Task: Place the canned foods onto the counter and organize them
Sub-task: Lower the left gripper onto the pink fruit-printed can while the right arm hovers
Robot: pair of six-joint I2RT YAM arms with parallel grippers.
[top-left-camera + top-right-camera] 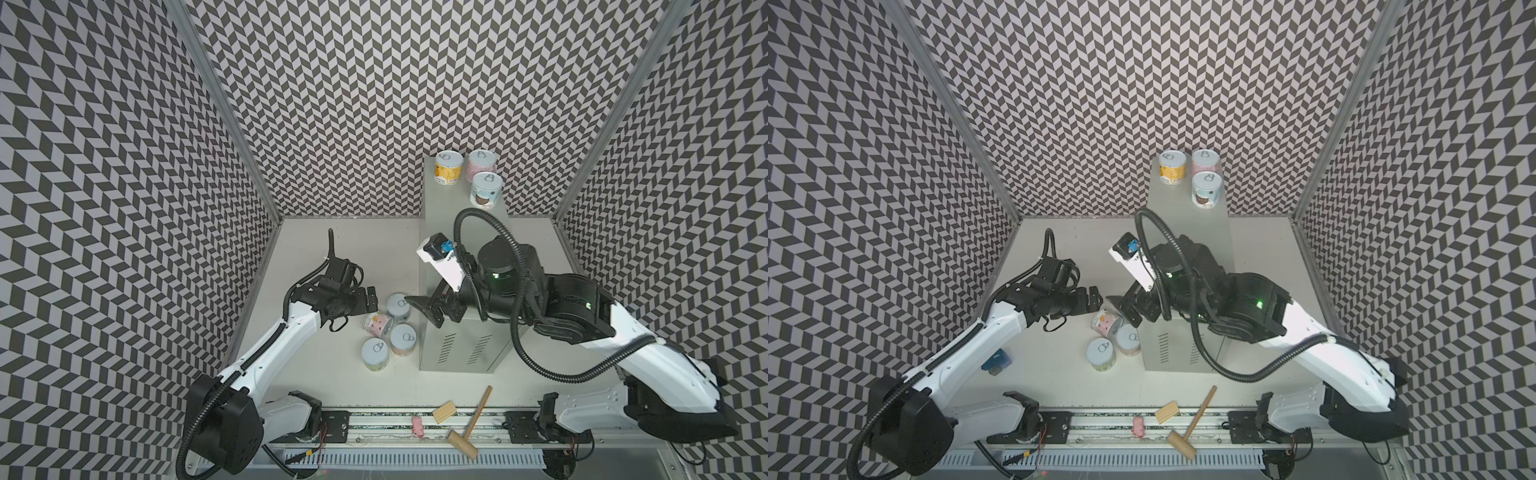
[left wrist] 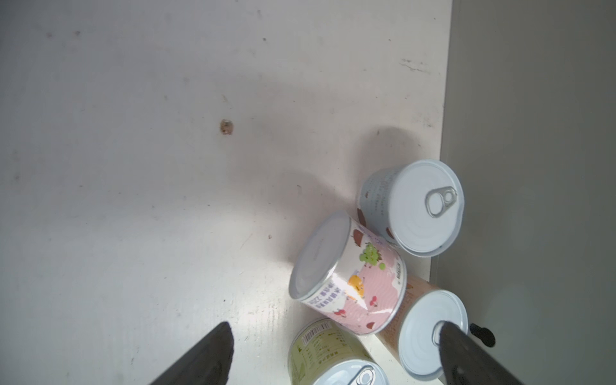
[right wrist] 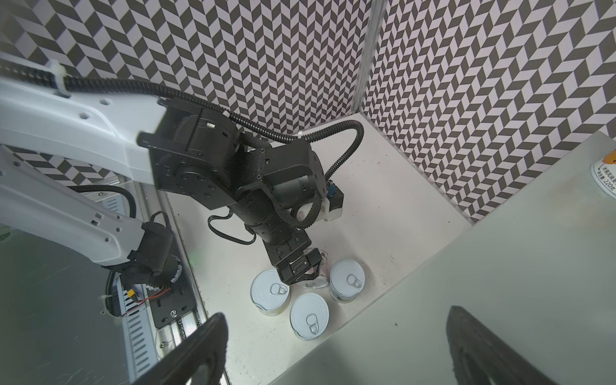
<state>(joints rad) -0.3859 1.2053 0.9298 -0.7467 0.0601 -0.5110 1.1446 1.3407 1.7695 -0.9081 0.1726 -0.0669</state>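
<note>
I need to lower my left gripper toward the counter, over the can's upturned label (image 1: 378, 324) (image 2: 360, 281), and close end to end, because the pink can is tipped on its side.
Three canned foods stand upright at the back of the counter (image 1: 457, 232) (image 1: 1183, 224): yellow (image 1: 449, 168) (image 1: 1172, 167), pink (image 1: 482, 164) and light blue (image 1: 486, 189). Several more sit on the tabletop against the counter's left side. A pink can (image 1: 378, 324) (image 2: 346, 273) lies tipped among the upright light blue (image 2: 413, 206), orange (image 2: 430, 333) and green (image 2: 333, 356) cans. My left gripper (image 1: 372, 298) (image 2: 335, 328) hovers open over the tipped can, holding nothing. My right gripper (image 1: 424, 309) (image 3: 336, 313) is open and empty over the counter's left edge.
A wooden mallet (image 1: 469, 424), a wooden block (image 1: 444, 411) and a small pink piece (image 1: 417, 426) lie on the front rail. A small blue object (image 1: 995, 360) sits under the left arm. Patterned walls close in the back and both sides.
</note>
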